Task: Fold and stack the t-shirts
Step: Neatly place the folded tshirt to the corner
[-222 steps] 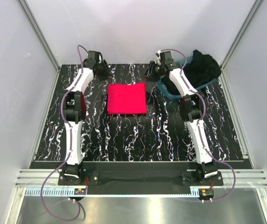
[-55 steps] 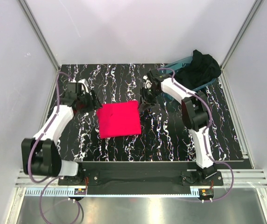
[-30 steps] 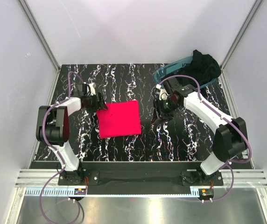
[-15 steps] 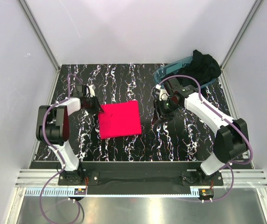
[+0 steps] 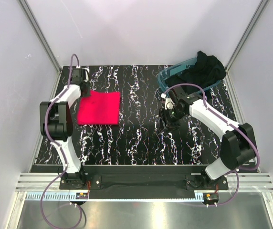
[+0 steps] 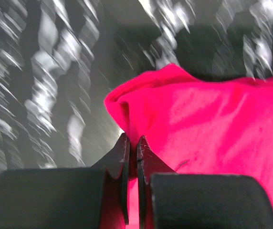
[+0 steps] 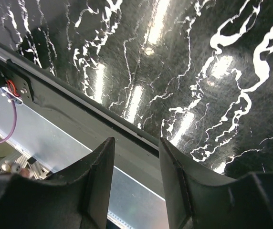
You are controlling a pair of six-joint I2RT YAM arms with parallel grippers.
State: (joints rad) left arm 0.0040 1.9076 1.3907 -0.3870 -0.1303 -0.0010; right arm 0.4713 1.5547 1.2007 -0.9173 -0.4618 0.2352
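Next, my left gripper drags the shirt's pinched edge outward into the corner of the walls, since bare table shows between the folded shirt and that corner beyond it.
The folded pinkish-red t-shirt (image 5: 99,107) lies flat on the left part of the black marbled table. My left gripper (image 5: 84,91) is at the shirt's far left corner, shut on its edge; the left wrist view shows the red cloth (image 6: 208,124) pinched between the closed fingers (image 6: 122,152). The black t-shirt (image 5: 204,69) lies crumpled in the clear teal tub (image 5: 167,75) at the far right. My right gripper (image 5: 164,123) hangs open and empty over the bare table middle-right; its fingers (image 7: 102,167) stand apart in the right wrist view.
White walls with metal posts close in the table on three sides. A metal rail (image 5: 141,182) runs along the near edge, also seen in the right wrist view (image 7: 79,102). Purple cables loop off both arms.
My left gripper has dragged the red shirt left and farther back, from the table's middle to the left side. My right gripper has shifted well toward the near side.
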